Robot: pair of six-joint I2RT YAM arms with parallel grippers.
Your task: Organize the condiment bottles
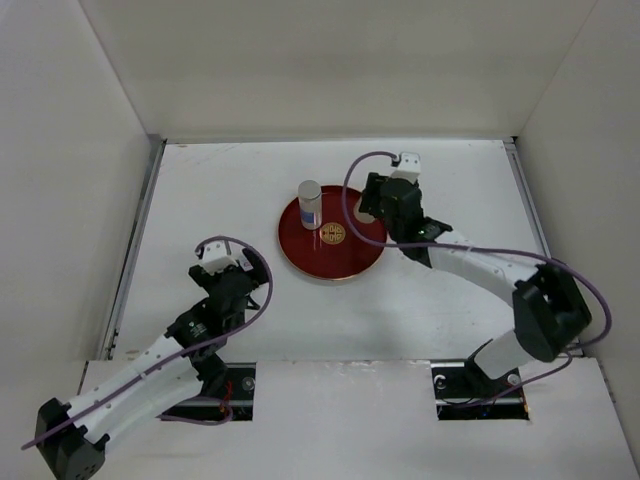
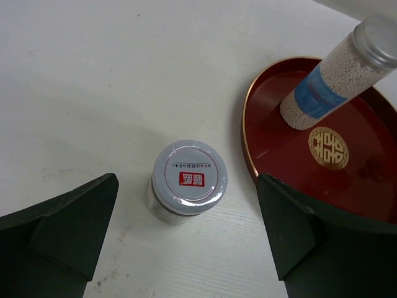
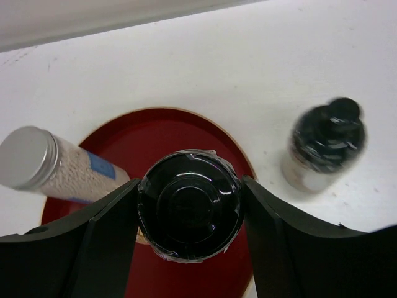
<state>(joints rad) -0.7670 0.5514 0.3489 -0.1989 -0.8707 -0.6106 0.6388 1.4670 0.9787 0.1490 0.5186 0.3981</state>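
My left gripper has its fingers wide apart with the lid showing between them, so it should next move outward and down over the red-labelled jar and close around its grey lid [image 2: 190,177].
The grey-lidded, red-labelled jar [image 2: 189,179] stands on the table just left of the red tray [image 2: 273,149]. My left gripper [image 2: 187,211] is open above it, a finger on each side and well apart from it. The tall white cylinder [image 1: 309,203] stands on the tray's left part and also shows in the left wrist view [image 2: 338,77]. My right gripper [image 3: 189,208] is shut on a dark-capped bottle [image 3: 189,205] over the tray's right side [image 3: 124,133]. The second dark-capped bottle [image 3: 324,144] stands on the table right of the tray.
White walls close in the table on the left, back and right. The round tray [image 1: 345,262] with its gold emblem [image 1: 333,235] lies mid-table. The right arm [image 1: 470,265] reaches across from the lower right.
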